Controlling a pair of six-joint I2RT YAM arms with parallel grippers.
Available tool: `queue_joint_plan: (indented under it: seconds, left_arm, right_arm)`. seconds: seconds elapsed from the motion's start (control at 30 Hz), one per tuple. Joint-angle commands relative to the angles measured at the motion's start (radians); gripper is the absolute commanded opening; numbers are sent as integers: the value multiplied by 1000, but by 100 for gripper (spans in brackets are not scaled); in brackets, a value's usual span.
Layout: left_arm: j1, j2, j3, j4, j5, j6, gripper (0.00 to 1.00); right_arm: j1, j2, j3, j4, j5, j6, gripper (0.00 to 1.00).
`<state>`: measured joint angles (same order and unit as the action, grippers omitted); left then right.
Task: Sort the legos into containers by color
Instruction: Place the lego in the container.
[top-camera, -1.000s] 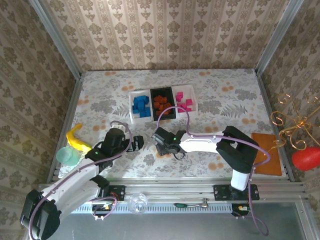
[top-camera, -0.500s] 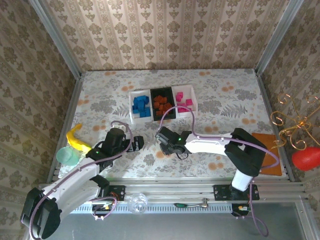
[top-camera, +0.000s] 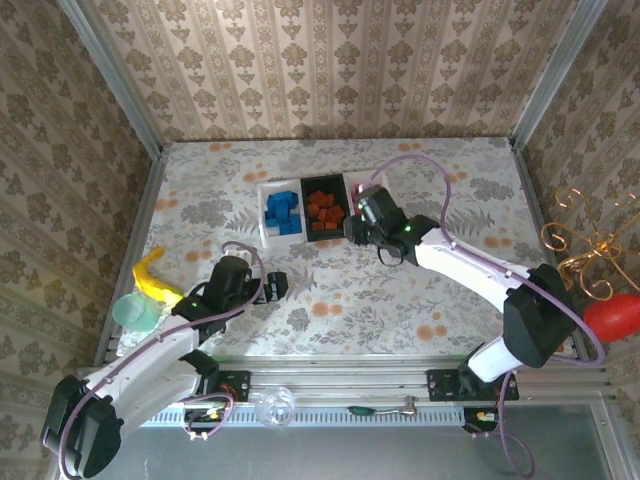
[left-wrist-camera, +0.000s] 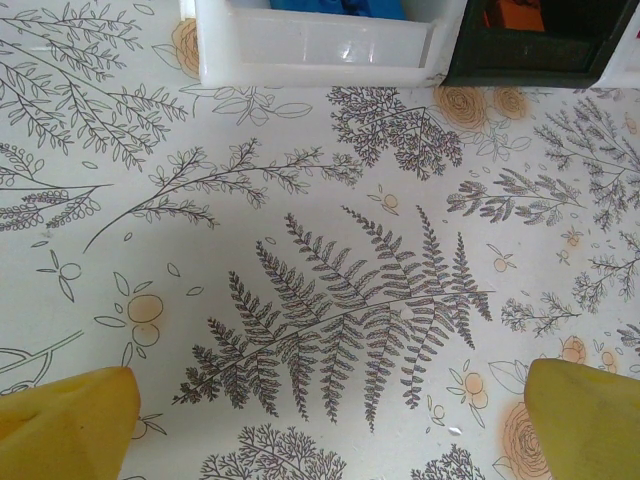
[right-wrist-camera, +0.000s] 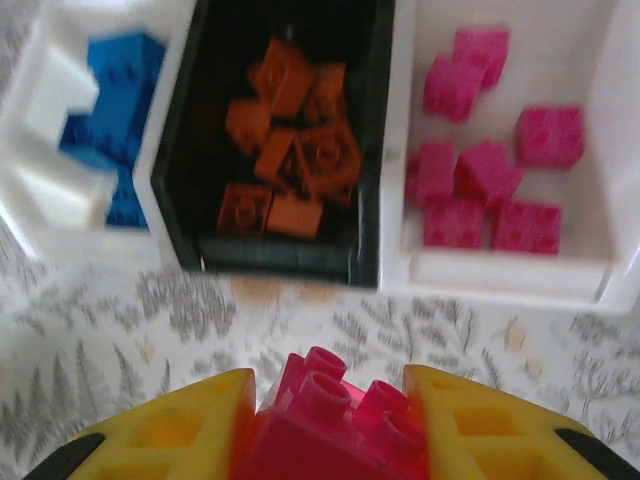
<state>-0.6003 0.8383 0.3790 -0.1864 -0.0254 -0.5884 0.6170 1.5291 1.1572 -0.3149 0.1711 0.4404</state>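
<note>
My right gripper carries the bright pink lego (right-wrist-camera: 335, 425) outward past the near side of the containers next and releases it. This is because the pink legos' white container lies outward.
My right gripper (right-wrist-camera: 330, 405) is shut on a bright pink lego (right-wrist-camera: 335, 425) and hovers just in front of the containers. Its yellow fingers (right-wrist-camera: 170, 430) press the brick's two sides. Ahead of it, the left white tray (right-wrist-camera: 60, 190) holds blue legos (right-wrist-camera: 115, 70), the black tray (right-wrist-camera: 280, 262) holds orange ones (right-wrist-camera: 290, 130), and the right white tray (right-wrist-camera: 500, 275) holds pink ones (right-wrist-camera: 480, 190). In the top view the right gripper (top-camera: 358, 218) sits at the near edge of the black tray (top-camera: 324, 235), over the right tray. My left gripper (top-camera: 275, 287) stands open over bare tablecloth, its fingertips (left-wrist-camera: 65, 420) wide apart.
A yellow banana toy (top-camera: 152, 275) and a pale green cup (top-camera: 133, 312) lie at the left edge beside my left arm. A red ball (top-camera: 612, 317) and a gold wire ornament (top-camera: 590, 240) stand outside the right rail. Patterned walls close the table's sides and back.
The right arm has swung from the table's near middle up and right to the trays, its jaws closing on the pink lego. The left arm has not moved.
</note>
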Motion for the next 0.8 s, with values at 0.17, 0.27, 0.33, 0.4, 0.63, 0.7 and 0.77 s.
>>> queue_joint_plan:
  seconds: [0.17, 0.27, 0.33, 0.4, 0.63, 0.7, 0.77]
  left_arm:
    - [5, 14, 18, 14, 15, -31, 100]
    - [5, 11, 19, 11, 18, -34, 100]
    - [4, 10, 18, 10, 21, -35, 100]
    - [3, 8, 18, 7, 22, -37, 100]
    - [4, 8, 20, 4, 20, -34, 100]
    - [4, 10, 21, 4, 21, -34, 100]
    - [4, 9, 22, 2, 21, -33, 100]
  right_arm:
    - [-97, 300, 279, -43, -6, -25, 27]
    - [-125, 410, 369, -82, 16, -13, 27]
    - [-146, 459, 409, -97, 28, 4, 27]
    - [-164, 485, 433, -107, 46, 26, 27]
    - [-181, 540, 488, -136, 97, 54, 42]
    - [-183, 553, 511, -158, 113, 49, 53]
    - [-184, 548, 508, -160, 120, 47, 63]
